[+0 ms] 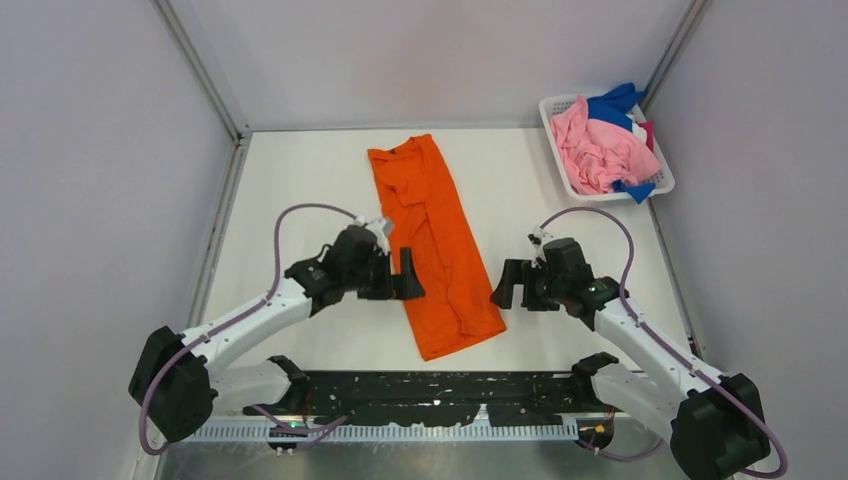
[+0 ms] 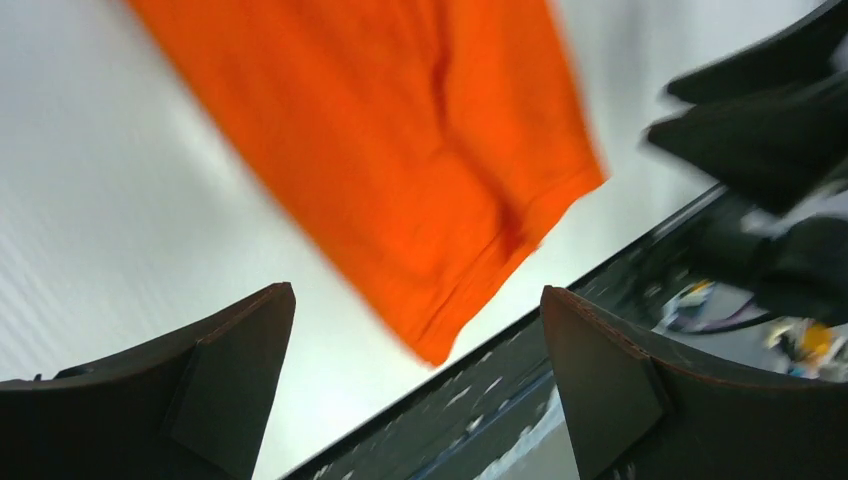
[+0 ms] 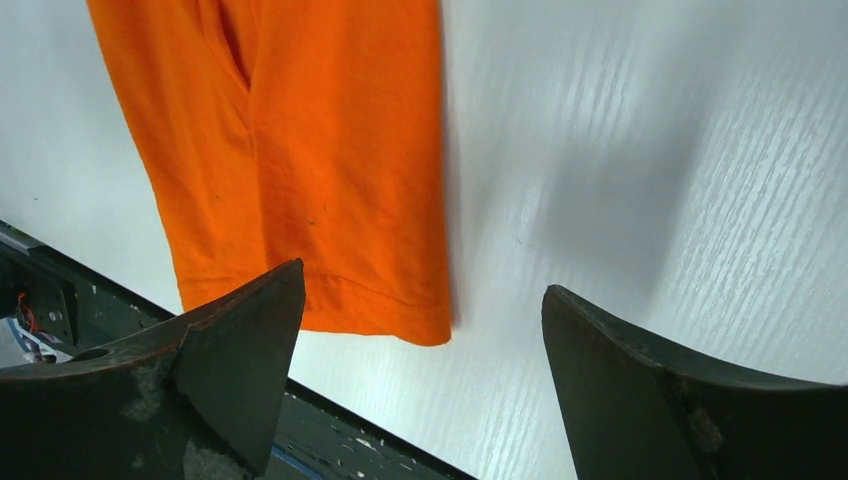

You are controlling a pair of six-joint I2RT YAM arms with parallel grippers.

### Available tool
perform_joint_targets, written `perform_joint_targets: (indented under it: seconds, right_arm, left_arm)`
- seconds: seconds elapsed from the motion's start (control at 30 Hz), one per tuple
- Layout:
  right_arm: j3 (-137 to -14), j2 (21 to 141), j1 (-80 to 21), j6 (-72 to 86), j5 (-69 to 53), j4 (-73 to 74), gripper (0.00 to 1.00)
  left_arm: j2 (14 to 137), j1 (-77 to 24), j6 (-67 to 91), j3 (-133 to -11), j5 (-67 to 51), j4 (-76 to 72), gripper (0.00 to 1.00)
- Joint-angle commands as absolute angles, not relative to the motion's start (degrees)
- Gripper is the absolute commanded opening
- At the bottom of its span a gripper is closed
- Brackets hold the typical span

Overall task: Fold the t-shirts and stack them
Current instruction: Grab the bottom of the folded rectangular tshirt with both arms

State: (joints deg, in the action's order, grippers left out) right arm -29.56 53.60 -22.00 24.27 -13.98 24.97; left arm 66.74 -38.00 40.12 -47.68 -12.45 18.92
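Note:
The left gripper moves back and down onto the t-shirt's hem corner nearest the bar next. That corner lies uncovered below the open fingertips, toward my base.
An orange t-shirt lies on the white table, folded lengthwise into a long strip running from the back centre to the near edge. Its hem end shows in the left wrist view and in the right wrist view. My left gripper is open and empty just left of the strip's lower half. My right gripper is open and empty just right of its hem end. Pink, blue and a sliver of magenta cloth lie heaped in the basket.
A white mesh basket stands at the back right corner. Grey walls close the table on three sides. The black mounting rail runs along the near edge, and also shows in the left wrist view.

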Motion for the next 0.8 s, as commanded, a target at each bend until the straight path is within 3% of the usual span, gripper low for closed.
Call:
perform_joint_targets:
  seconds: [0.0,0.17,0.37,0.6,0.77]
  right_arm:
    - [-27.60,52.27,-21.80,23.87,-16.15,27.12,0.92]
    - [-25.51,53.74,-21.75,24.88,-19.67,25.62,0.80]
    - [-23.47,55.17,-21.77,25.29,-21.82,24.25,0.65]
    - [-21.18,54.69,-21.80,25.24,-21.97,24.38,0.59]
    - [-20.45,54.91,-21.80,24.72,-22.44,23.20,0.54]
  left_arm:
    - [59.78,-45.09,41.95,-38.78,-7.28,21.46,0.96]
    - [60.66,-53.47,45.33,-35.12,-6.21,20.20,0.87]
    - [66.57,-56.43,50.14,-33.77,-6.62,16.77,0.73]
    - [74.59,-60.04,54.18,-35.30,-6.69,15.88,0.62]
    - [78.63,-60.27,55.82,-36.30,-7.71,16.06,0.48]
